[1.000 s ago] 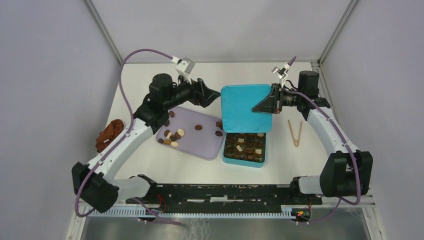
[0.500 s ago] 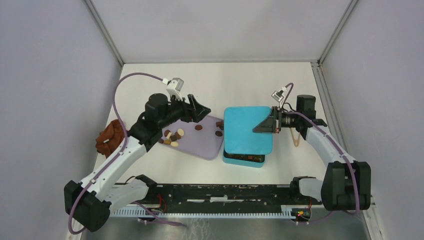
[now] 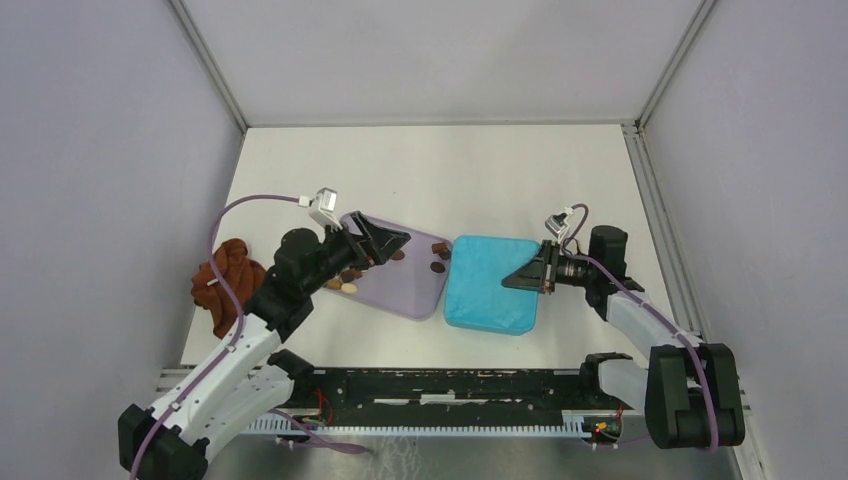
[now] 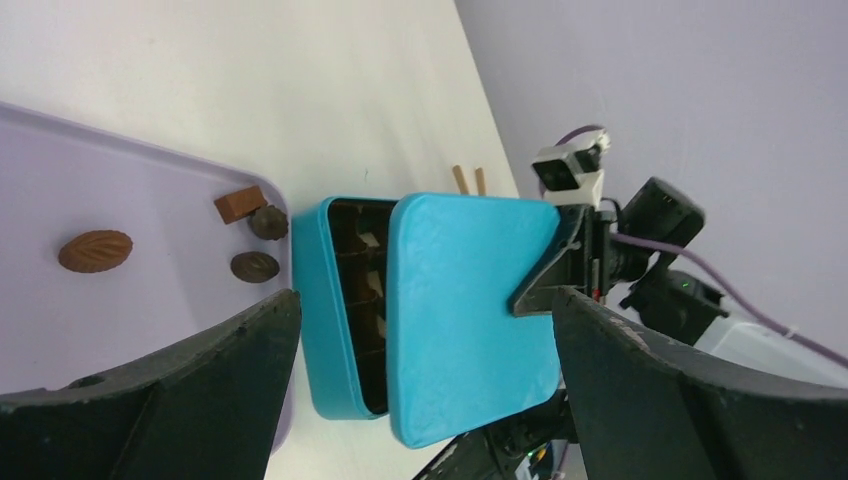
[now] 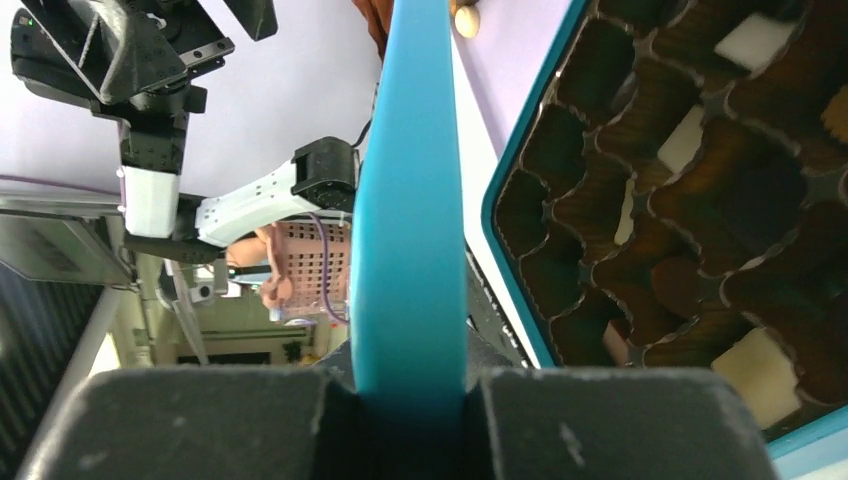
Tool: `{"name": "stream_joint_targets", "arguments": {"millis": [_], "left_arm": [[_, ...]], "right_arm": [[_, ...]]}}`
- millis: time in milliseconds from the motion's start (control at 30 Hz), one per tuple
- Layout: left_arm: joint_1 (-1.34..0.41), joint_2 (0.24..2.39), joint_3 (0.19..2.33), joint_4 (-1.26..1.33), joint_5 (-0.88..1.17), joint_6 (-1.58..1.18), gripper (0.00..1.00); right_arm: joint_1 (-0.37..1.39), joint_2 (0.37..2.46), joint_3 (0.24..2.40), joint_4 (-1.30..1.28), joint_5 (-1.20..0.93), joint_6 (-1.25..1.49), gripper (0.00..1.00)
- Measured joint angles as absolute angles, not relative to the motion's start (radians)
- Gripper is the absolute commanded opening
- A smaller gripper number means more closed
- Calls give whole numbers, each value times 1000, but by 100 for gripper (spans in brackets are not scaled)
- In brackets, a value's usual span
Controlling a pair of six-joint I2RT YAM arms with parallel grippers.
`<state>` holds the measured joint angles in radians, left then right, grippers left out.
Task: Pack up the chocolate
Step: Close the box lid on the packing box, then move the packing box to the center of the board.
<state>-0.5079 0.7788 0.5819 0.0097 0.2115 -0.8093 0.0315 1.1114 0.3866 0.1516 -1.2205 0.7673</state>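
Observation:
The right gripper will next lower the edge of the lid toward the open sections of the teal box below the gripper and let go of it, since there is still a gap beneath.
The teal lid (image 3: 488, 285) lies over the teal box and hides it from above. In the left wrist view the lid (image 4: 470, 300) stands tilted off the box (image 4: 335, 340), leaving a gap. My right gripper (image 3: 541, 272) is shut on the lid's right edge (image 5: 410, 200); beside it the box's compartments hold chocolate (image 5: 755, 365). Loose chocolate (image 3: 437, 267) lies on the lavender tray (image 3: 400, 290), with more pieces (image 4: 95, 250) in the left wrist view. My left gripper (image 3: 392, 243) hovers open over the tray, nothing between its fingers (image 4: 180, 390).
A rust-brown cloth lump (image 3: 225, 280) lies at the table's left edge beside my left arm. The tips of wooden tongs (image 4: 468, 180) show to the right of the box. The black rail (image 3: 440, 385) with the arm bases runs along the near edge.
My right gripper has swung the lid toward me and down over the box, hiding the packed pieces from above. My left arm has pulled back toward the near left and its jaws have opened wider.

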Motion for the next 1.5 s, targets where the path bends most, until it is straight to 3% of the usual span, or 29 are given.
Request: {"name": "stream_joint_targets", "arguments": {"millis": [267,400,700,1500], "left_arm": [[-544,791,504,64,187,-911,91],[-634,847,493,67,140,-920,78],[-756,1070,533,60,59,-909,78],[-817,1228,594,85,30,-872,67]], "right_arm": [[66,1121,310,318,-1160,929,0],[66,1148,310,369,-1140,959,0],[70,1178,310,380,-1122,958,0],[62,1263,373,267,-1110,839,3]]}}
